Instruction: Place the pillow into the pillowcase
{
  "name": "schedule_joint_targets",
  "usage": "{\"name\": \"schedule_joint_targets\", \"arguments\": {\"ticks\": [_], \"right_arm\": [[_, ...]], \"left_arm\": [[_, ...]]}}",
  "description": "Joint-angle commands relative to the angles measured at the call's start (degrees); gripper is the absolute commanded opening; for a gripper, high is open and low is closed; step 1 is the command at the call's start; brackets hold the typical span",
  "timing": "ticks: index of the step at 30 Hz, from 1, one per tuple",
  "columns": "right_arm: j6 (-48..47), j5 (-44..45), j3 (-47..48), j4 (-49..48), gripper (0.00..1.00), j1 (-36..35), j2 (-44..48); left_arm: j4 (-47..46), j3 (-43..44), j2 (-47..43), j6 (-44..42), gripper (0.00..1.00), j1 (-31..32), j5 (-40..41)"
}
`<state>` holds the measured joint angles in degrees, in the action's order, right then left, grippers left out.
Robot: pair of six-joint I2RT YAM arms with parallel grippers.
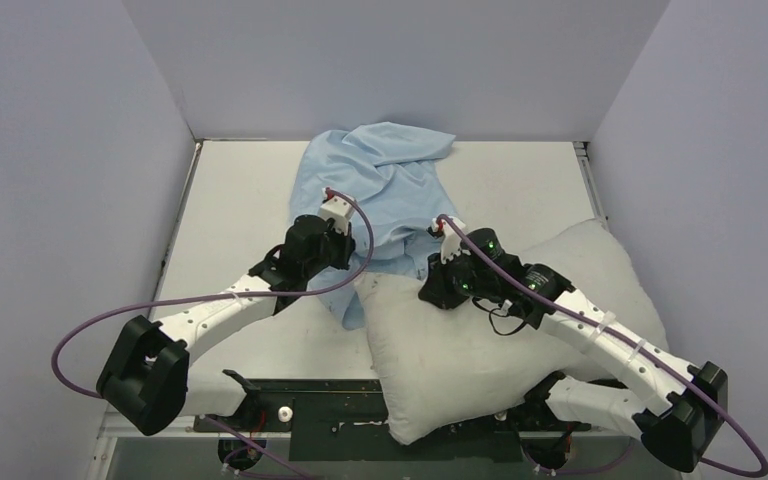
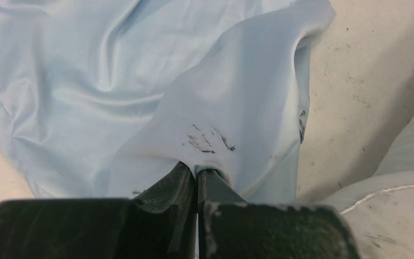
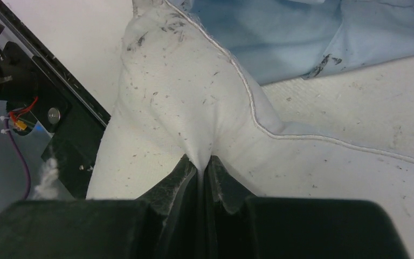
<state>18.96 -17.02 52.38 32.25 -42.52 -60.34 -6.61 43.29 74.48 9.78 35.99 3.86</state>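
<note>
The pillow's corner is still outside the cloth, so the robot's right gripper will next push it outward, under the fold of the pillowcase that the left gripper holds, and let it go there.
The off-white pillow (image 1: 480,350) lies at the table's front right, one corner hanging over the front edge. The light blue pillowcase (image 1: 380,180) lies crumpled at the back centre, its near edge reaching the pillow's top left corner. My left gripper (image 1: 345,250) is shut on a fold of the pillowcase (image 2: 232,97); its jaws pinch the cloth (image 2: 197,171). My right gripper (image 1: 432,290) is shut on a pinch of the pillow (image 3: 194,97) near its upper left part, jaws tight on the fabric (image 3: 199,162). The pillow also shows in the left wrist view (image 2: 399,210).
Grey walls enclose the white table (image 1: 230,200) on three sides. A black frame rail (image 1: 300,390) runs along the front edge, also seen in the right wrist view (image 3: 59,118). Purple cables loop from both arms.
</note>
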Motion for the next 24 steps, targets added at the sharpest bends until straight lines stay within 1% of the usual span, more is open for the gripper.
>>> {"name": "schedule_joint_targets", "arguments": {"ticks": [1,4,8,10,13,18,24], "right_arm": [[2.8,0.1,-0.3,1.3,0.0,-1.1,-0.9],[3.4,5.4,0.5,-2.9,0.0,-1.0,-3.6],[3.6,13.3,4.9,-5.1,0.0,1.0,-10.0],[4.1,14.6,5.9,-7.6,0.0,3.3,-12.7],[7.1,14.5,5.1,-13.9,0.0,7.0,-15.1],[12.6,16.7,2.9,-26.4,0.0,8.7,-15.1],[20.8,30.8,-1.7,-40.3,0.0,10.2,-11.7]], "left_arm": [[0.4,2.8,-1.8,-1.4,0.0,-0.7,-5.0],[3.4,3.9,-2.5,-3.1,0.0,-0.8,-6.5],[8.4,4.3,-4.1,-6.8,0.0,-1.2,-7.6],[9.6,3.8,-5.3,-8.6,0.0,-1.3,-8.1],[10.0,2.9,-7.1,-9.5,0.0,-1.5,-9.8],[9.5,2.1,-9.1,-8.7,0.0,-1.8,-15.1],[11.8,3.5,-10.9,-7.8,0.0,-1.8,-22.1]]}}
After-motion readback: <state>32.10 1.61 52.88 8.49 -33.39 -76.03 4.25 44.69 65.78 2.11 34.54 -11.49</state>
